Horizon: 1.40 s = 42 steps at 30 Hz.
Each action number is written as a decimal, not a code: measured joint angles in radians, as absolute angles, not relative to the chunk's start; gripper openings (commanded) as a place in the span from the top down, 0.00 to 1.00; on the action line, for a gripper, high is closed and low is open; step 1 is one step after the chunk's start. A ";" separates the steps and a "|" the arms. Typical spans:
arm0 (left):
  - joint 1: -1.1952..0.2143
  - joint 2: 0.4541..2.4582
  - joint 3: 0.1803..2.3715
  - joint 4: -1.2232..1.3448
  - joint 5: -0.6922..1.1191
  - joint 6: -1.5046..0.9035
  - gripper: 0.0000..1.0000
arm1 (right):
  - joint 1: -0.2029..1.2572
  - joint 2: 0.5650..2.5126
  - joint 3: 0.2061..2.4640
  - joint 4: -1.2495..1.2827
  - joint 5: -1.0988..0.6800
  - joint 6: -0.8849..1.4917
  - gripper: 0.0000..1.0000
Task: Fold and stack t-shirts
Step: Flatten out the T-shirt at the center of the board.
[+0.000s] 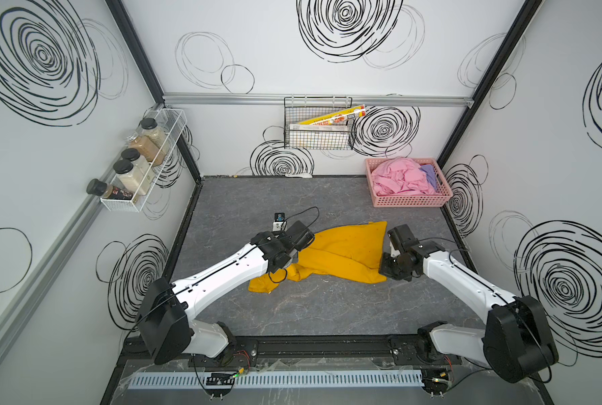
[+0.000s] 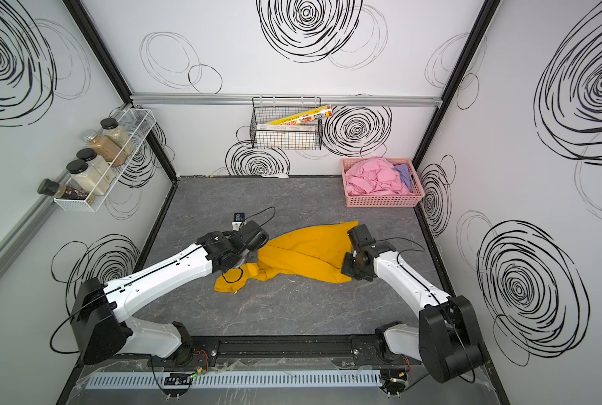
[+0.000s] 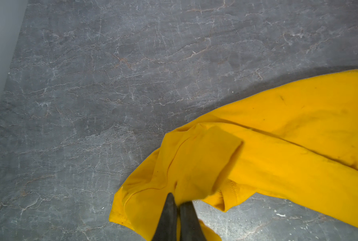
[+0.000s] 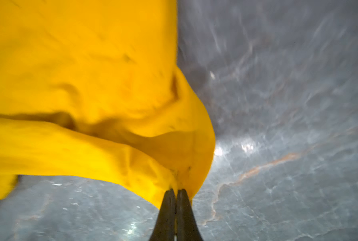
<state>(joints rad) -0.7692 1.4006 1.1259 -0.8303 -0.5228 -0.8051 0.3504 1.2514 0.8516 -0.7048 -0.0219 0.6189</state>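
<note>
The right gripper should next carry the shirt's held edge outward and let go of it over the shirt's far corner [image 1: 381,226], because that corner lies outward of the gripper.
A mustard-yellow t-shirt [image 1: 341,250] [image 2: 303,250] lies crumpled and partly spread at the middle of the grey table [image 1: 327,308]. My left gripper [image 3: 178,199] is shut on a bunched fold at the shirt's left end, near a sleeve [image 3: 226,198]. My right gripper [image 4: 176,190] is shut on the shirt's right edge, and the cloth [image 4: 90,83] hangs lifted off the table there. In both top views the wrists hide the fingertips. A light pink t-shirt [image 1: 397,177] and a lavender-purple t-shirt [image 1: 429,175] lie heaped in the pink basket [image 1: 411,201].
The pink basket stands at the back right corner. A small camera [image 1: 279,221] with a cable sits on the left wrist. A spice rack [image 1: 141,164] hangs on the left wall, a wire basket [image 1: 318,131] on the back wall.
</note>
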 measured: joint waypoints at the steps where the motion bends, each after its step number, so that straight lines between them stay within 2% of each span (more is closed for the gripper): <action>1: -0.769 1.399 1.126 -0.831 -0.530 -0.805 1.00 | 0.350 1.252 0.921 -0.707 -0.001 0.610 1.00; 4: -0.763 1.388 1.136 -0.836 -0.552 -0.798 1.00 | 0.350 1.261 1.083 -0.700 0.062 0.577 1.00; 8: -0.716 1.372 1.181 -0.834 -0.572 -0.777 1.00 | 0.350 1.342 1.188 -0.680 0.126 0.545 1.00; 15: -0.615 1.372 1.238 -0.829 -0.583 -0.740 1.00 | 0.333 1.660 1.230 -0.624 0.215 0.507 1.00; 20: -0.591 1.383 1.249 -0.828 -0.585 -0.722 1.00 | 0.319 1.843 1.446 -0.629 0.273 0.474 1.00; 24: -0.588 1.386 1.249 -0.828 -0.585 -0.710 1.00 | 0.317 1.847 1.619 -0.623 0.305 0.453 1.00; 27: -0.582 1.386 1.247 -0.823 -0.584 -0.699 1.00 | 0.315 1.785 1.648 -0.610 0.316 0.429 1.00; 30: -0.570 1.386 1.240 -0.808 -0.580 -0.690 1.00 | 0.310 1.766 1.644 -0.598 0.298 0.415 0.76; 33: -0.563 1.388 1.238 -0.804 -0.569 -0.684 1.00 | 0.301 1.838 1.629 -0.592 0.250 0.401 0.61; 38: -0.564 1.410 1.238 -0.798 -0.552 -0.676 1.00 | 0.293 2.040 1.607 -0.604 0.181 0.385 0.54; 42: -0.564 1.427 1.238 -0.795 -0.543 -0.672 1.00 | 0.293 2.035 1.573 -0.645 0.162 0.372 0.54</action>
